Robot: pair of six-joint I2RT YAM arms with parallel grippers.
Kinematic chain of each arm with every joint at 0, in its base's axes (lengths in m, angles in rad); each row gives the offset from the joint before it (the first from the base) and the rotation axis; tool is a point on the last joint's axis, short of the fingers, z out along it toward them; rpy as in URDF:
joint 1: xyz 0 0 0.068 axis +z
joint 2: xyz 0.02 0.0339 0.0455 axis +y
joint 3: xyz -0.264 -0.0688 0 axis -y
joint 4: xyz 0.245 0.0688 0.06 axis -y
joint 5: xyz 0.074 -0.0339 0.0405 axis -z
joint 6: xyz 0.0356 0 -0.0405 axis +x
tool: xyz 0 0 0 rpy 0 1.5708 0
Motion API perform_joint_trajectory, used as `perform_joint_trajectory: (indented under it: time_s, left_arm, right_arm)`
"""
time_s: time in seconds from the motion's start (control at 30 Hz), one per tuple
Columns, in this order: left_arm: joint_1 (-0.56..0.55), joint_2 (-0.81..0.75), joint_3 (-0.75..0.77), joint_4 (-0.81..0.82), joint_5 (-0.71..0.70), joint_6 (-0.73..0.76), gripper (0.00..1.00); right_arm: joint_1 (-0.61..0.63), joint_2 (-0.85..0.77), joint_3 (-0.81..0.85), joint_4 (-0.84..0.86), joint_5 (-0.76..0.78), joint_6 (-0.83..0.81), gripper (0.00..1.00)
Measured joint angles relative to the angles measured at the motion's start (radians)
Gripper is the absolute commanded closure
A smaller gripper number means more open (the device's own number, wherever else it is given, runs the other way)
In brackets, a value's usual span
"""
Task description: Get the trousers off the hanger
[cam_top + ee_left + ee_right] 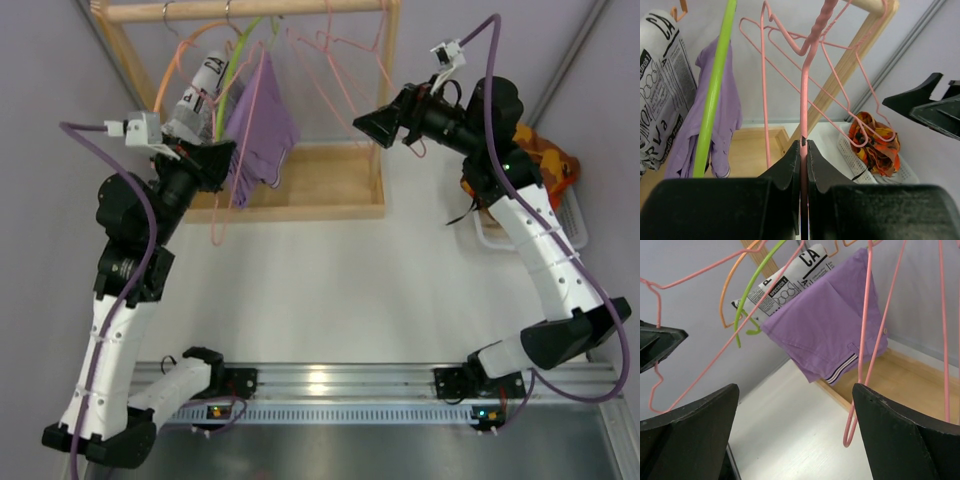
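My left gripper needs to move the empty pink hanger outward to the rack's wooden bar [203, 11], then lower it, because the hanger is off the bar.
The purple trousers [262, 135] hang from the wooden rack [300, 210] among wire hangers; they also show in the left wrist view [722, 115] and the right wrist view [830, 315]. My left gripper [228, 158] is at their left edge, shut on a pink hanger wire [803, 110] that runs up between its jaws [803, 143]. My right gripper [362, 122] is open and empty, in the air right of the trousers and apart from them [795, 390]. I cannot tell which hanger carries the trousers.
A green hanger [715, 90] and a newsprint-patterned garment [660, 85] hang left of the trousers. Several empty pink hangers [340, 60] hang at the rack's right. A white basket [575, 225] with orange cloth [545, 160] sits far right. The rack's right post [385, 100] is near my right gripper.
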Motion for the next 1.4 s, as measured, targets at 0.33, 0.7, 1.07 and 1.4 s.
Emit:
perform_joint_trajectory:
  time_s: [0.33, 0.7, 1.07, 1.4]
  left_arm:
    - [-0.02, 0.237, 0.07, 0.024, -0.048, 0.048, 1.0]
    - [-0.036, 0.574, 0.464, 0.094, -0.063, 0.095, 1.0]
    - [-0.048, 0.806, 0.632, 0.092, -0.075, 0.085, 1.0]
    - [-0.063, 0.804, 0.615, 0.051, -0.137, 0.093, 1.0]
  right_arm:
    - [0.0, -0.009, -0.026, -0.002, 0.001, -0.011, 0.02]
    - [-0.014, -0.023, -0.087, -0.003, 0.0, -0.017, 0.01]
    - [-0.051, -0.082, -0.145, -0.002, -0.01, -0.019, 0.01]
    - [-0.075, -0.1, -0.173, -0.001, -0.031, -0.008, 0.01]
